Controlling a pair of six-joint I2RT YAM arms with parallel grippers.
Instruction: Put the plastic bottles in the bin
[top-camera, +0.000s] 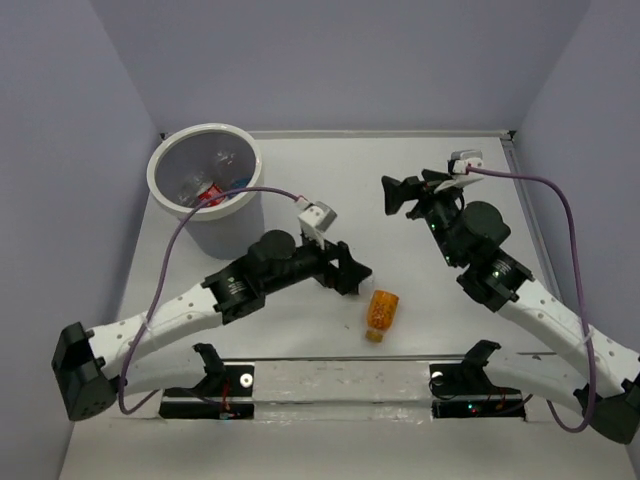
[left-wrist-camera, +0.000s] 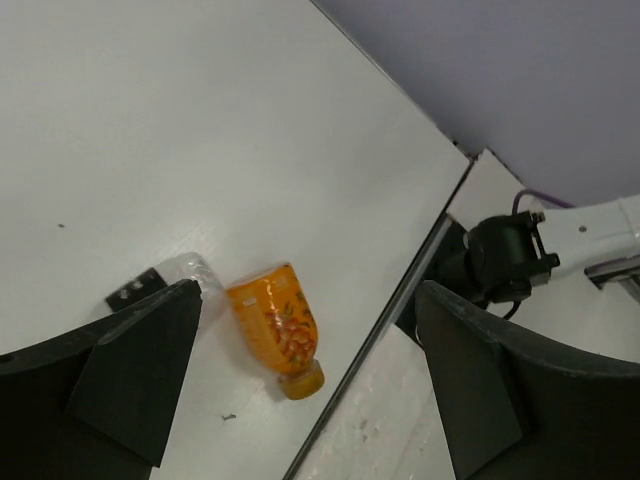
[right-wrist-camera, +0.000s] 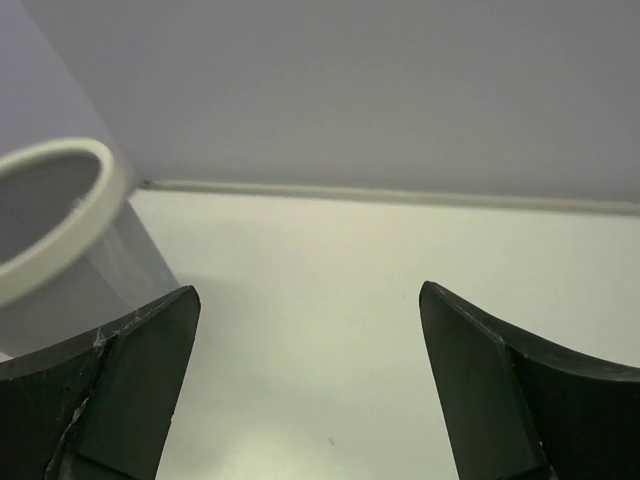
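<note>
The orange bottle's body (top-camera: 382, 309) (left-wrist-camera: 276, 320) is below my left gripper and to its right in the top view, so the gripper needs to lower its open fingers around it.
An orange bottle (top-camera: 381, 312) lies on its side on the table near the front edge, cap toward the front. In the left wrist view the orange bottle (left-wrist-camera: 275, 322) lies below and between my open fingers. A clear plastic bottle (left-wrist-camera: 197, 274) peeks out beside the left finger there. My left gripper (top-camera: 352, 274) is open and empty, just left of and above the orange bottle. The white bin (top-camera: 153, 176) stands at the back left with several bottles (top-camera: 207, 190) inside. My right gripper (top-camera: 396, 195) is open and empty, raised over the table's middle, facing the bin (right-wrist-camera: 60, 200).
The table's front edge strip (top-camera: 340, 375) runs close in front of the orange bottle. The right arm's base mount (left-wrist-camera: 505, 262) sits on it. Purple walls close the table in on the left, the back and the right.
</note>
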